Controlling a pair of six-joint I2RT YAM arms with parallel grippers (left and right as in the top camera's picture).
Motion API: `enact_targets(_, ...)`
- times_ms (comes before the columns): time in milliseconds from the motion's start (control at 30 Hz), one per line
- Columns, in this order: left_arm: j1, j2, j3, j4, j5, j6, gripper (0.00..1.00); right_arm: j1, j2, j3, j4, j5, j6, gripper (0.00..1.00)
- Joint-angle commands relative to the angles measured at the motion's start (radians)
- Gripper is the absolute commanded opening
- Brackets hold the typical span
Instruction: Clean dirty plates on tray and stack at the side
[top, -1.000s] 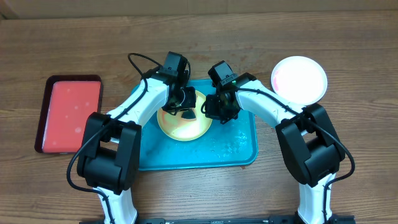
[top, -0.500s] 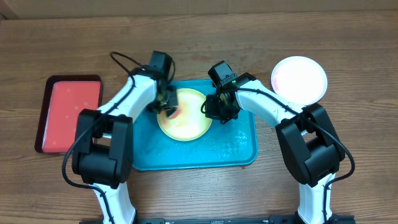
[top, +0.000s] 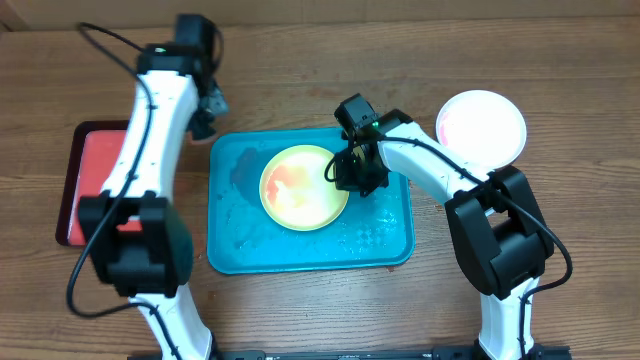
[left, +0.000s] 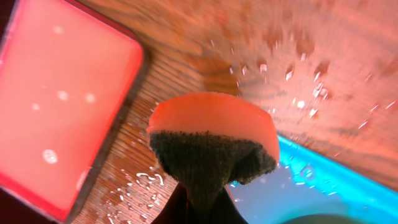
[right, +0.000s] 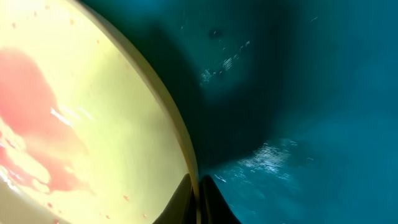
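Note:
I should next move my left gripper down and to the left in the overhead view to let go of the sponge (left: 211, 140), because the red tray (left: 65, 102) of bubbly liquid there has room for it.
A yellow-green plate (top: 305, 200) with a red sauce smear lies on the teal tray (top: 380, 238). My right gripper (top: 343, 172) is shut on its right rim. In the right wrist view the plate (right: 93, 112) edge sits pinched between the fingers of the gripper (right: 199, 200), with the tray (right: 298, 124) floor beside it. My left gripper (top: 207, 110) hangs beyond the tray's far left corner, shut on an orange sponge (left: 211, 140) with a dark scouring side. A white plate (top: 481, 127) rests on the table right of the tray.
A smaller red tray (top: 100, 185) with a dark rim lies left of the teal one; it also shows in the left wrist view as the red tray (left: 56, 106). Water drops cover the wooden table (left: 267, 56) and the teal tray floor.
My left arm has swung off the yellow-green plate, up and to the left, carrying the sponge past the tray's far left corner. The right gripper has stayed on the rim.

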Motion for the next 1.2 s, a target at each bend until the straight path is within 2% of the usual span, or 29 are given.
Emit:
enact_targets(0,0.107,-0.064,0.028,-0.024,0.066,-0.032,0.05,0.027,-0.018,0.103,-0.032,0.172,-0.072,0.04)
enact_targets(233,0.336,-0.024,-0.059,-0.066,0.137,-0.021,0.04,0.15,-0.069,0.239,-0.087,0.536,-0.177,0.04)
enact_targets(400,0.441,0.014,-0.157,0.011,0.139,-0.021,0.04,0.222,-0.072,0.332,-0.127,0.725,-0.182,0.04)
enact_targets(600,0.513,0.035,-0.274,0.152,0.226,0.016,0.05,0.299,-0.072,0.399,-0.134,0.97,-0.359,0.04)
enact_targets(633,0.518,0.035,-0.284,0.169,0.227,0.016,0.11,0.31,-0.072,0.401,-0.127,1.014,-0.388,0.04)
enact_targets(667,0.521,0.035,-0.291,0.188,0.227,0.017,0.22,0.325,-0.072,0.402,-0.119,1.072,-0.421,0.04)
enact_targets(700,0.524,0.035,-0.293,0.199,0.227,0.017,0.28,0.337,-0.072,0.402,-0.111,1.125,-0.451,0.04)
enact_targets(800,0.525,0.035,-0.288,0.21,0.227,0.016,0.33,0.381,-0.072,0.402,-0.065,1.313,-0.553,0.04)
enact_targets(867,0.525,0.035,-0.28,0.208,0.227,0.017,0.41,0.401,-0.072,0.402,-0.031,1.38,-0.618,0.04)
enact_targets(933,0.525,0.035,-0.261,0.193,0.229,0.017,0.5,0.42,-0.072,0.402,-0.002,1.4,-0.7,0.04)
enact_targets(1000,0.527,0.035,-0.228,0.17,0.242,0.034,0.52,0.435,-0.072,0.402,0.028,1.4,-0.774,0.04)
enact_targets(1033,0.528,0.035,-0.183,0.135,0.254,0.048,0.57,0.447,-0.072,0.402,0.058,1.401,-0.837,0.04)
enact_targets(1133,0.528,0.035,-0.111,0.084,0.284,0.047,0.59,0.46,-0.072,0.402,0.114,1.448,-0.889,0.04)
enact_targets(1167,0.528,0.035,-0.08,0.07,0.322,0.047,0.75,0.47,-0.072,0.402,0.137,1.495,-0.892,0.04)
